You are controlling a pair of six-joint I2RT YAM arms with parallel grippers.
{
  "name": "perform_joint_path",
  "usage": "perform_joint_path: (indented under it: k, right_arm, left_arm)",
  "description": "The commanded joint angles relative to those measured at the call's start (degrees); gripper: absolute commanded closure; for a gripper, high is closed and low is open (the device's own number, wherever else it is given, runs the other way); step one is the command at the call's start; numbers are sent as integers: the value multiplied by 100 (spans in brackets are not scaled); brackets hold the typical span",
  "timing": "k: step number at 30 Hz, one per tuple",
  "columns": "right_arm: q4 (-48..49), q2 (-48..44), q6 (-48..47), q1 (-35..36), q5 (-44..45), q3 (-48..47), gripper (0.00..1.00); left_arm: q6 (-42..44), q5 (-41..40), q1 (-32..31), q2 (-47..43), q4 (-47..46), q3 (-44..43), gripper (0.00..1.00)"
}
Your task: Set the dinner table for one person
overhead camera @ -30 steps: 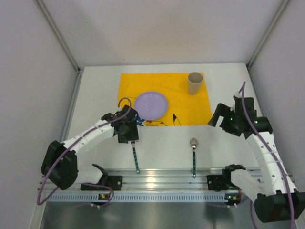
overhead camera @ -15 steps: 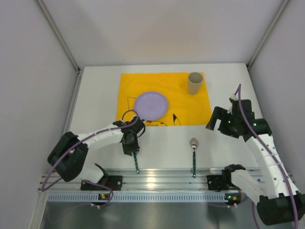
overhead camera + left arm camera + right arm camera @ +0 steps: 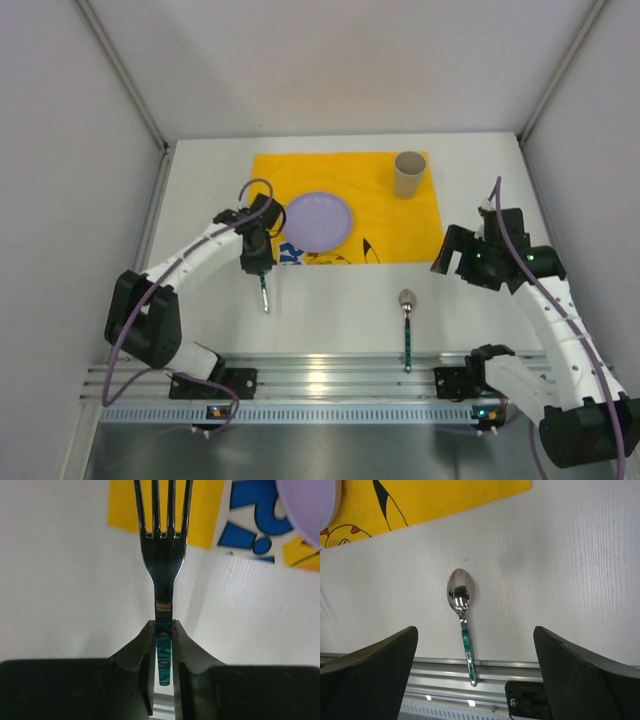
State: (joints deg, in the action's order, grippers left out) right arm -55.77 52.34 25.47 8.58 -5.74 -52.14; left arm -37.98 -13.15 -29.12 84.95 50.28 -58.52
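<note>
The left gripper carries the fork outward and down onto the placemat's yellow part beside the lilac plate [image 3: 318,221] next, since the fork's handle hangs short of the placemat.
My left gripper [image 3: 257,262] is shut on a fork [image 3: 264,294] with a green handle. In the left wrist view the jaws [image 3: 163,630] pinch the handle, and the tines [image 3: 162,510] reach over the near left corner of the yellow placemat [image 3: 200,510]. The white dinner table [image 3: 340,295] carries the placemat [image 3: 390,215], with a lilac plate [image 3: 318,221] and a beige cup [image 3: 409,174] on it. A spoon [image 3: 407,320] lies with its green handle on the rail. My right gripper [image 3: 455,255] is open and empty above it, and the spoon [image 3: 461,605] shows between its fingers [image 3: 370,665].
A ribbed aluminium rail [image 3: 330,375] runs along the table's near edge, with both arm bases on it. Grey walls close in the left, right and far sides. The lilac plate's edge [image 3: 305,505] sits just right of the fork tines.
My left gripper came down on the fork near the rail, closed on its handle and carried it up and left to the placemat's near left corner. The right arm shifted slightly.
</note>
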Motion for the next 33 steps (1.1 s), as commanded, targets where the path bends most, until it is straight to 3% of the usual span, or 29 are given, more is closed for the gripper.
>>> perform_joint_path:
  k: [1, 8, 18, 22, 23, 30, 33]
  right_arm:
    - [4, 57, -60, 74, 73, -33, 0]
    - [136, 662, -104, 74, 12, -323, 0]
    - [128, 1657, -174, 83, -499, -587, 0]
    - [49, 1745, -201, 83, -428, -490, 0]
    - [40, 1736, -192, 83, -428, -464, 0]
    - [180, 1850, -87, 197, -770, -70, 0]
    - [390, 2070, 45, 503, -885, 308, 0]
  left_arm:
    - [1300, -188, 827, -120, -79, -685, 100]
    - [2443, -137, 1295, 1558, -940, -2485, 100]
    - [2708, 145, 1769, 3457, -1231, -4193, 99]
    - [2708, 260, 1866, 3844, -1161, -4457, 85]
    - [2682, 269, 1875, 3871, -1161, -4449, 73]
    - [2515, 418, 1875, 3688, -1205, -4168, 42]
    - [2427, 436, 1867, 3398, -1187, -3983, 42]
